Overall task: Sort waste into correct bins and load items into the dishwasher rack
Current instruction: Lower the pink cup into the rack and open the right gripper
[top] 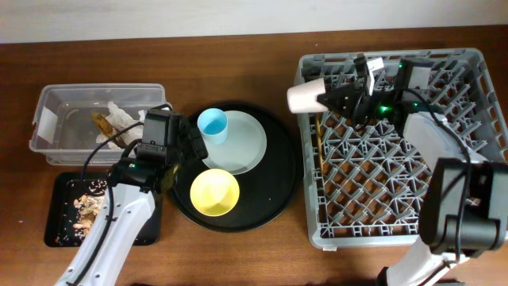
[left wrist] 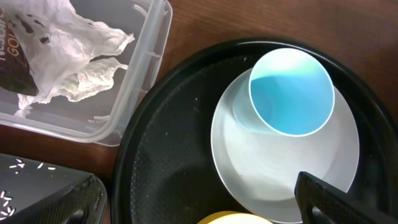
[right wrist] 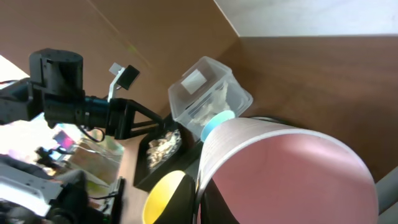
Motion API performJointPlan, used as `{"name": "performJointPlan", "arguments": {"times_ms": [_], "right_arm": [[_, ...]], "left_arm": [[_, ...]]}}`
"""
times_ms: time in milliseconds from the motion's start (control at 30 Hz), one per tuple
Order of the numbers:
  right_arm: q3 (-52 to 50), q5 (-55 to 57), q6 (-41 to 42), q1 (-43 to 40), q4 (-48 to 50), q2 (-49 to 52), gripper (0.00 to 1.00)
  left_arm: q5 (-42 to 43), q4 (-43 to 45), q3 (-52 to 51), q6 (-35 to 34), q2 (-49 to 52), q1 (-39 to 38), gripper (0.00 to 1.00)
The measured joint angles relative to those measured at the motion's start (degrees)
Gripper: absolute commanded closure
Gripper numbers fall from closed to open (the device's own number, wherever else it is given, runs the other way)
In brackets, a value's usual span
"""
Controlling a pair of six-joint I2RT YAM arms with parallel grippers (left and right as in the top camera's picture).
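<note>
The right gripper moves down next to release the white cup on the rack's wires beside the chopsticks. That far corner of the rack lies below the right gripper.
My right gripper [top: 324, 98] is shut on the wall of the white cup with the pink inside [top: 303, 97], held on its side over the far left corner of the grey dishwasher rack [top: 373, 179]. The cup fills the right wrist view [right wrist: 292, 168]. Thin wooden chopsticks [top: 317, 151] lie in the rack's left part. My left gripper [top: 184, 147] is open and empty above the left part of the round tray [left wrist: 199, 214]. The light-blue cup [top: 213, 124] [left wrist: 291, 92] stands on the pale plate [top: 248, 147] [left wrist: 261, 168]. The yellow bowl [top: 215, 192] sits beside them.
The big round black tray [top: 282, 171] carries the plate, blue cup and bowl. The clear tub [top: 48, 119] [left wrist: 146, 56] holds the white napkin [left wrist: 81, 59] and the brown wrapper [left wrist: 12, 62]. The flat black tray [top: 59, 187] holds food scraps [top: 83, 208].
</note>
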Motion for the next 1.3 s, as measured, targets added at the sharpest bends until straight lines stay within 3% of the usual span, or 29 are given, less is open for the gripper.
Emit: {"name": "performJointPlan", "arguments": {"times_ms": [200,600,800,933,1033,1200,1267,1300], "right_arm": [[0.0,-0.4,1.0,0.0,-1.0,3.4,0.96],[0.6,4.3,0.8,-3.6,-14.6,4.6,0.96],[0.2,1.0,3.5,-3.1,-4.8,4.7,0.95],[0.3,5.4,4.6,1.5,-4.9,4.7,0.95],[1.0,8.6,4.5,0.8,-8.0,4.7,0.87],[0.6,14.7,4.8,-3.0,-16.1,5.0,0.84],[0.5,15.4,4.3,-3.2,-19.2,5.0,0.78],[0.5,16.7,3.9,-3.2,-20.9,5.0,0.71]], "left_arm": [[0.0,0.0,0.0,0.0,0.0,0.0,0.01],[0.0,0.0,0.0,0.0,0.0,0.0,0.01],[0.0,0.0,0.0,0.0,0.0,0.0,0.01],[0.0,0.0,0.0,0.0,0.0,0.0,0.01],[0.0,0.0,0.0,0.0,0.0,0.0,0.01],[0.0,0.0,0.0,0.0,0.0,0.0,0.01],[0.0,0.0,0.0,0.0,0.0,0.0,0.01],[0.0,0.0,0.0,0.0,0.0,0.0,0.01]]}}
